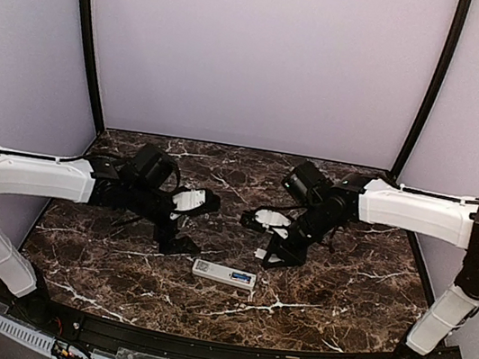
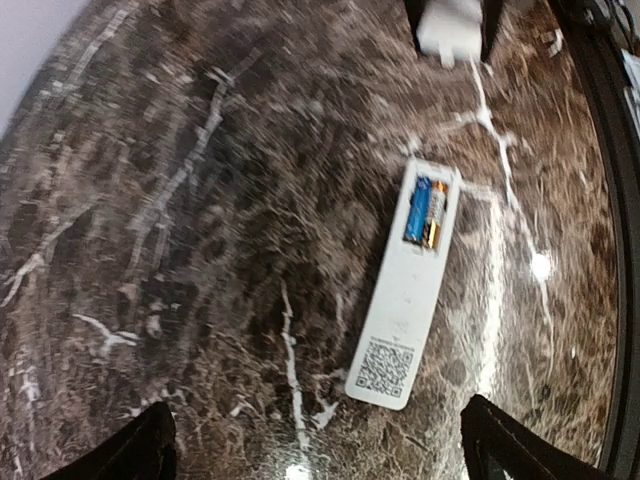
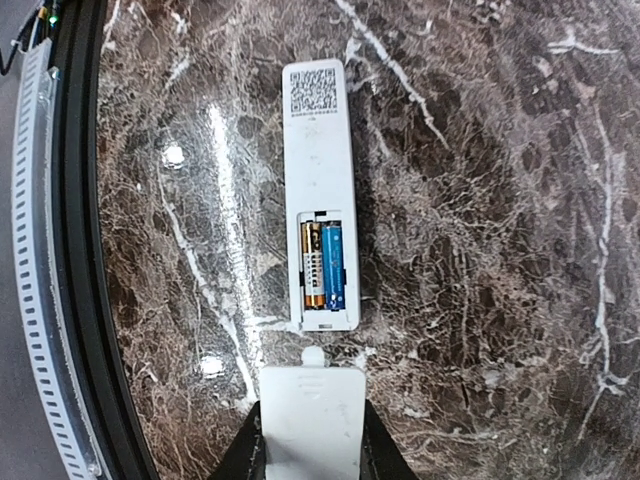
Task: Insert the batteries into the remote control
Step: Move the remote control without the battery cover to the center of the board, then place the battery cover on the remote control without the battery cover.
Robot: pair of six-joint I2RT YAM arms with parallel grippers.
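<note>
My right gripper will move down and to the left in the top view and release the cover plate [image 3: 312,415] over the batteries, because both of them are in the remote control's uncovered battery bay [image 3: 323,265].
The white remote control [image 1: 223,274] lies face down on the marble table, QR label up, its battery bay uncovered. It also shows in the left wrist view [image 2: 405,290] and the right wrist view [image 3: 322,150]. Two batteries lie side by side in the bay, one blue [image 3: 333,265] and one gold-tan [image 3: 313,265]; they also show in the left wrist view [image 2: 425,213]. My right gripper [image 3: 312,450] is shut on the flat white cover plate [image 3: 312,415], held just short of the bay end of the remote. My left gripper [image 2: 320,460] is open and empty, above the remote's QR end.
A black rail [image 3: 75,250] and a white perforated strip [image 3: 30,300] run along the table's near edge. Lilac walls close the back and sides. The two arms meet over the table's middle, the right gripper with the cover [image 2: 450,28] facing the left.
</note>
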